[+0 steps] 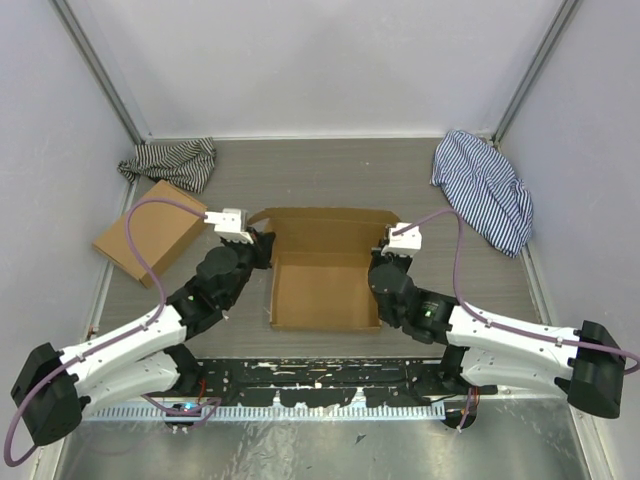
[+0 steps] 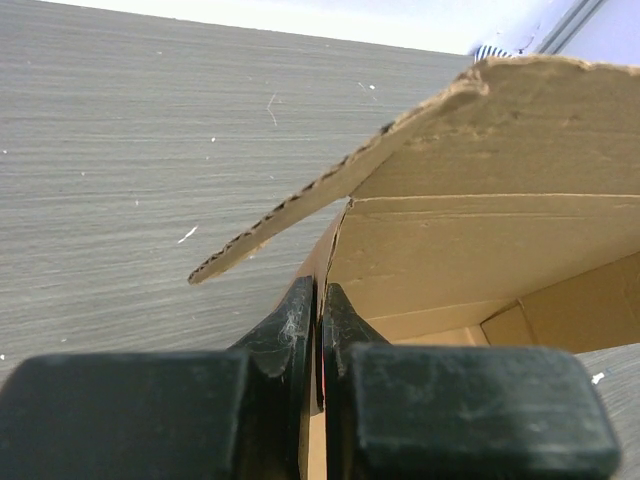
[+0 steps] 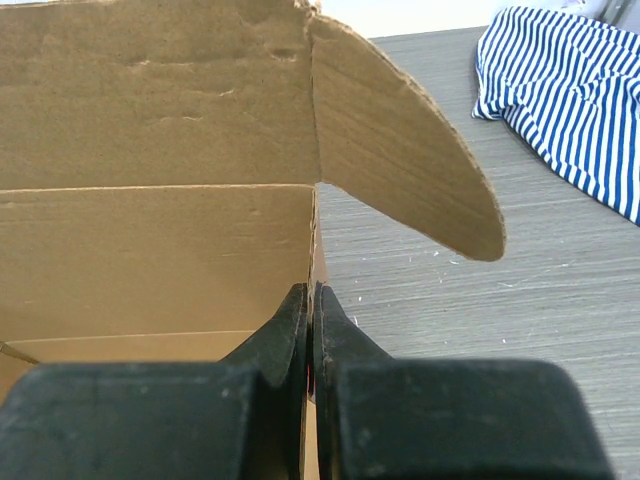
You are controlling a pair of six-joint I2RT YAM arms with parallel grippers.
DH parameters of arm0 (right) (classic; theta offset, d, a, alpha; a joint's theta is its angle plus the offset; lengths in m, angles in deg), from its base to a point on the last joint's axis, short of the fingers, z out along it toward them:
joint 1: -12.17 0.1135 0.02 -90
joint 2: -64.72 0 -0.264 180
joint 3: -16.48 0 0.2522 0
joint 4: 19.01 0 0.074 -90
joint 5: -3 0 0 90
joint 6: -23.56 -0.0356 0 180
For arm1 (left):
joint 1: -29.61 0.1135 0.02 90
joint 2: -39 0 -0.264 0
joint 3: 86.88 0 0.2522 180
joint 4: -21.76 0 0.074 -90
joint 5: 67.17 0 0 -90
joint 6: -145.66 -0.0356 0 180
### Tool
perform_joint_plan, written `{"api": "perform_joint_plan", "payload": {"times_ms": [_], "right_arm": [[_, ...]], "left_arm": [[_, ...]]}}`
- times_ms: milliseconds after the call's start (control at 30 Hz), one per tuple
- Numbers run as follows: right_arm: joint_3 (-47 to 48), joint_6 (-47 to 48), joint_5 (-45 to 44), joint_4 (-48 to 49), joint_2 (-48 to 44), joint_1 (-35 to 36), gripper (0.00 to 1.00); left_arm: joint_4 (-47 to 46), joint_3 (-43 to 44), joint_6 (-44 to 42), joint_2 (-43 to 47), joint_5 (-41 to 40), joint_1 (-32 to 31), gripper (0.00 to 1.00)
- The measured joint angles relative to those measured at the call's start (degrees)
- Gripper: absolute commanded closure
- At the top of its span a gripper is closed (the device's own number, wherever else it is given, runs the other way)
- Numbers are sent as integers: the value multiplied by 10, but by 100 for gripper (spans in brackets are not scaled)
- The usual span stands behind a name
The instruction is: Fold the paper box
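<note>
My right gripper should next pull the box back toward my base and then release it, as it is holding the box side's edge beside the lid flap (image 1: 386,215).
The paper box (image 1: 323,290) is a brown cardboard mailer at the table's middle, its base formed and its lid (image 1: 325,230) standing up at the far side. My left gripper (image 1: 262,250) is shut on the box's left side wall (image 2: 322,262), with a rounded lid flap (image 2: 330,190) above it. My right gripper (image 1: 382,262) is shut on the right side wall (image 3: 313,250), beside the lid's other rounded flap (image 3: 410,150). Both fingertip pairs pinch the cardboard edge.
A second flat brown cardboard box (image 1: 150,232) lies at the left. A dark striped cloth (image 1: 172,162) is at the back left. A blue striped cloth (image 1: 487,190) is at the back right, also in the right wrist view (image 3: 570,100).
</note>
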Motion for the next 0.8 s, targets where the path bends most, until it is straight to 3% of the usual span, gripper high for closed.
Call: {"api": "perform_joint_plan", "payload": {"times_ms": [467,800], "right_arm": [[19,-122,-60,-156,-12,65,92],[104,-329,-128,-439,71,171,83]], "left_arm": [[81,-19,53,72,-25,-54,89],[106,-23,105,82,-46,-78,89]]}}
